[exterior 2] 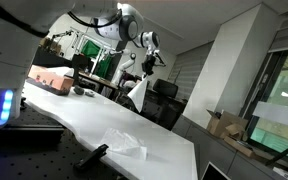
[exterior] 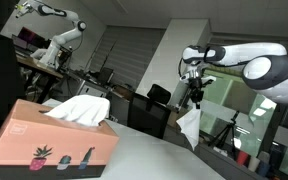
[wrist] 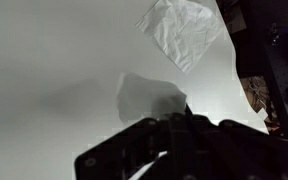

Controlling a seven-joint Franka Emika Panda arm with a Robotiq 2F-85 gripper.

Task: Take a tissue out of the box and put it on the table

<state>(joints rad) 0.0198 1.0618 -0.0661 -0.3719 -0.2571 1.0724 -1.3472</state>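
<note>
I should next lower the white tissue with my gripper toward the bare tabletop (wrist: 106, 82) beside the crumpled tissue (exterior 2: 136, 126) and let go of it there, because it still hangs high above the table.
The pink tissue box (exterior: 52, 142) stands at the near left with a white tissue (exterior: 79, 108) sticking out of its top; the box also shows far back on the table in an exterior view (exterior 2: 52, 78). My gripper (exterior: 194, 97) is high above the white table (exterior: 154, 160) and shut on a white tissue (exterior: 188, 126) that hangs down from its fingers. This also shows in an exterior view, with the gripper (exterior 2: 144, 70) above the hanging tissue (exterior 2: 137, 93). In the wrist view the fingers (wrist: 179, 125) are dark and the held tissue (wrist: 144, 95) looks grey.
Another tissue (exterior 2: 122, 142) lies crumpled on the table near its front end; it also shows in the wrist view (wrist: 181, 30). Office chairs (exterior: 159, 98), desks and another robot arm (exterior: 59, 40) stand beyond the table. A cardboard box (exterior 2: 224, 124) sits by the wall.
</note>
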